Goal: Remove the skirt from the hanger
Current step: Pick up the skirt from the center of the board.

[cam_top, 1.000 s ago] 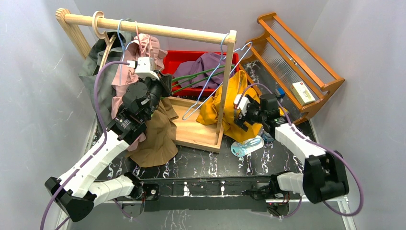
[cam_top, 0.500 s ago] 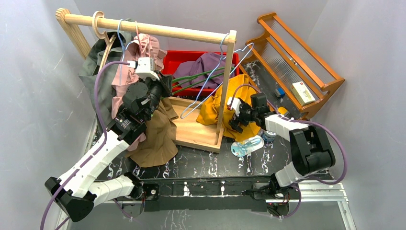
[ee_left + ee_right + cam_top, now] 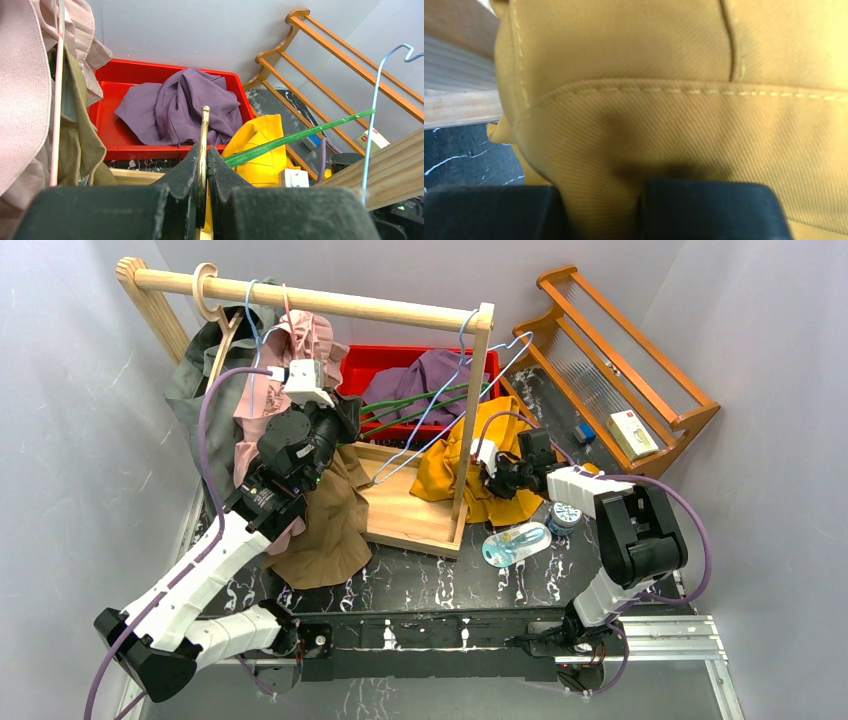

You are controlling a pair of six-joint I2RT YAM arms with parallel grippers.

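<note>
My right gripper should lift the yellow fold up and outward over the red bin and let it go, because that bin is outward and already holds purple cloth.
A yellow skirt (image 3: 440, 468) lies bunched beside the rail's right post. My right gripper (image 3: 497, 478) presses into its right side. In the right wrist view the yellow twill (image 3: 649, 100) fills the frame, and a fold sits pinched between the jaws of the right gripper (image 3: 604, 200). My left gripper (image 3: 340, 422) is raised left of the red bin. In its own view the left gripper (image 3: 202, 150) is shut on a thin brass hanger hook (image 3: 204, 122). A brown garment (image 3: 325, 530) hangs beneath it.
A red bin (image 3: 372, 362) holds purple cloth (image 3: 430, 375), and my left gripper holds a green hanger above it. Pink and grey clothes (image 3: 262, 390) hang on the wooden rail (image 3: 300, 298). A wooden tray base (image 3: 410, 515), a plastic bottle (image 3: 515, 543) and a wooden rack (image 3: 625, 370) surround the right arm.
My right gripper moved left into the yellow skirt and went from wide open to closed on its fabric. The left gripper stayed shut on the hook.
</note>
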